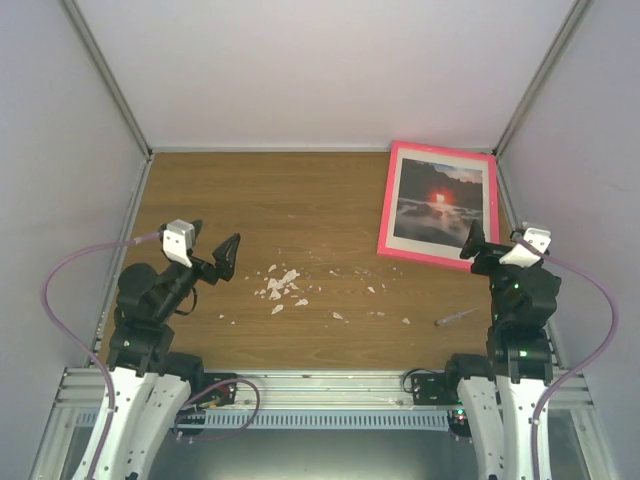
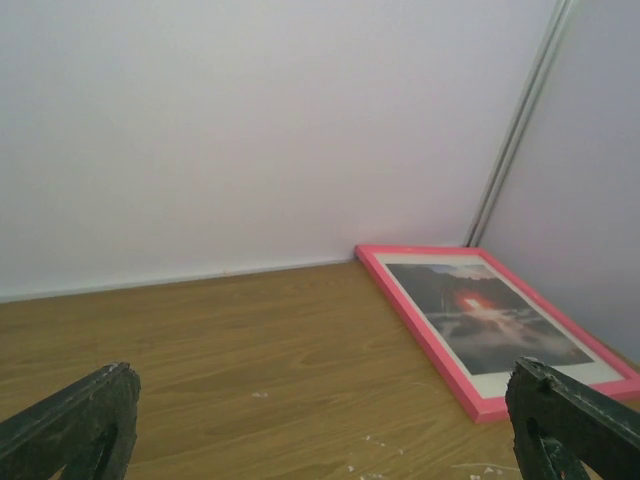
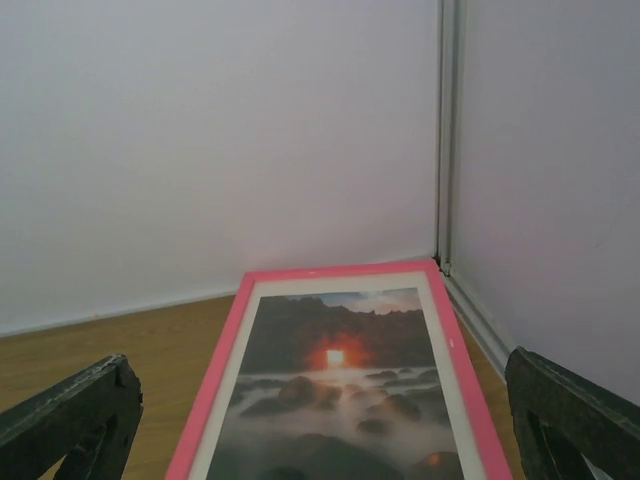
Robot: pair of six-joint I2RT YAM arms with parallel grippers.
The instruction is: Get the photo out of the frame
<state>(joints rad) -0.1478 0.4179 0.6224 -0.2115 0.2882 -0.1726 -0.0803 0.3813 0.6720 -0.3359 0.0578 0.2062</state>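
Observation:
The robot should next swing its right gripper across the photo (image 1: 440, 200), tilting down to close on the edge of the frame toward the crumbs, because that edge has open table beside it.
The pink-red frame (image 1: 387, 210) lies flat, face up, in the table's far right corner. Inside it, under a white mat border, sits the photo (image 1: 440, 200), a seascape with dark rocks and a glowing red sun. My right gripper (image 1: 492, 246) hovers at the frame's near right corner, open, with nothing between its fingers. In the right wrist view the frame (image 3: 212, 385) and photo (image 3: 335, 395) lie just ahead of the open right gripper (image 3: 320, 430). My left gripper (image 1: 224, 260) is open and empty over the left of the table, far from the frame (image 2: 425, 330) and photo (image 2: 488, 322).
White crumbs (image 1: 281, 286) are scattered mid-table. A small thin pen-like object (image 1: 455, 318) lies near the right arm's base. White walls close in the table on three sides, and the frame's far right edge sits close to the right wall (image 3: 540, 220).

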